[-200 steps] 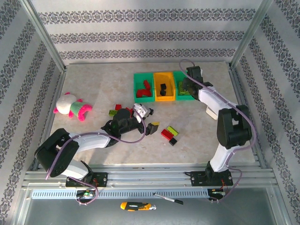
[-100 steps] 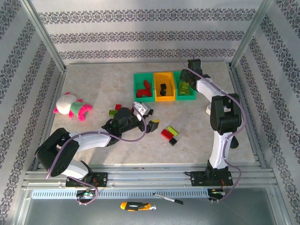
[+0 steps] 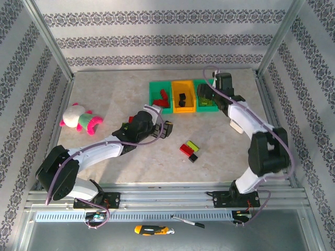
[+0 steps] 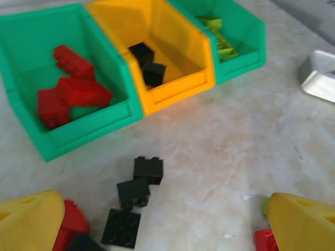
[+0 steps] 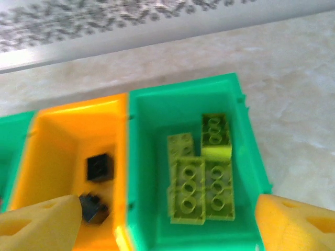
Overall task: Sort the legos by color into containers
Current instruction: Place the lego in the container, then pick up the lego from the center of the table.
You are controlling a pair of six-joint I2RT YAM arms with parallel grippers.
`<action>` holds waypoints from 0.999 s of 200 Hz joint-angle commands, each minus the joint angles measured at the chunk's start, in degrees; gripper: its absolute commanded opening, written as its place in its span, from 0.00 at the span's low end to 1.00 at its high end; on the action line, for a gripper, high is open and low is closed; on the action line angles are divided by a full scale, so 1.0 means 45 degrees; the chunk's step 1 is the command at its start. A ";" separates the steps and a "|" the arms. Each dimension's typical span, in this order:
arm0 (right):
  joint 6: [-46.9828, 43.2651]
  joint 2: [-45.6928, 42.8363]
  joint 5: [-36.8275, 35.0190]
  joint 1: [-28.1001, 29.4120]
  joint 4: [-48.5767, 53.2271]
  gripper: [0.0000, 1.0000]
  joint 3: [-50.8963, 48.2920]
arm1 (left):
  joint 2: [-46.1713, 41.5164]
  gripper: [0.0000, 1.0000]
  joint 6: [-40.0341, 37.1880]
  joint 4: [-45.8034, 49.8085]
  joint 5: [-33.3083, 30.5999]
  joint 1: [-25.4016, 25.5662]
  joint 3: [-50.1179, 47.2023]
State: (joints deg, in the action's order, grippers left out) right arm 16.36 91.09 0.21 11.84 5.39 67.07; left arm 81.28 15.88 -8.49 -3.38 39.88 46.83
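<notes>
I need to swing my left gripper toward the plush toy, turn it and lower it around the lego, because a red lego (image 3: 131,119) is lying loose outside its green bin.
Three joined bins stand at the back: left green bin (image 3: 155,103) with red legos (image 4: 68,91), orange-yellow bin (image 3: 183,108) with two black legos (image 4: 146,63), right green bin (image 3: 207,108) with several lime legos (image 5: 201,178). My left gripper (image 4: 167,225) is open, low over the table in front of the bins, with three loose black legos (image 4: 133,192) lying between its yellow fingertips (image 4: 31,219). Red legos (image 4: 267,240) sit at its edges. My right gripper (image 5: 167,225) hangs open above the right green bin, holding nothing.
A red, a lime and a black lego (image 3: 189,149) lie loose mid-table, and another small brick (image 3: 125,124) lies left of the left arm. The plush toy (image 3: 81,119) lies at the far left. The white tray (image 4: 319,76) sits right of the bins, by the right arm.
My left gripper has moved forward toward the bins. The right arm has shifted its elbow outward, its gripper staying over the right green bin.
</notes>
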 commanded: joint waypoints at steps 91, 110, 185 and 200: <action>-0.0550 -0.4685 0.2098 0.4786 0.1262 0.88 -0.3478 | 0.2715 0.90 0.1047 0.6575 0.0513 -0.4255 0.3348; -0.0413 -0.4441 0.2067 0.5277 0.1224 0.87 -0.3306 | 0.3753 0.85 0.0433 0.7590 0.0496 -0.4668 0.4490; -0.0725 -0.3738 0.1892 0.6230 0.1604 0.88 -0.2444 | 0.6172 0.66 -0.0812 0.9022 -0.0571 -0.5138 0.6553; -0.0725 -0.3758 0.1819 0.6247 0.1625 0.88 -0.2445 | 0.6415 0.63 -0.0853 0.9113 -0.0600 -0.5133 0.6587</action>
State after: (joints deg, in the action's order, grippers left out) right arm 13.47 74.17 8.47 39.53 12.10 54.17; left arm 108.22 14.26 27.99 -4.34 17.61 74.81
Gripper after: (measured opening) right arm 0.878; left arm 0.645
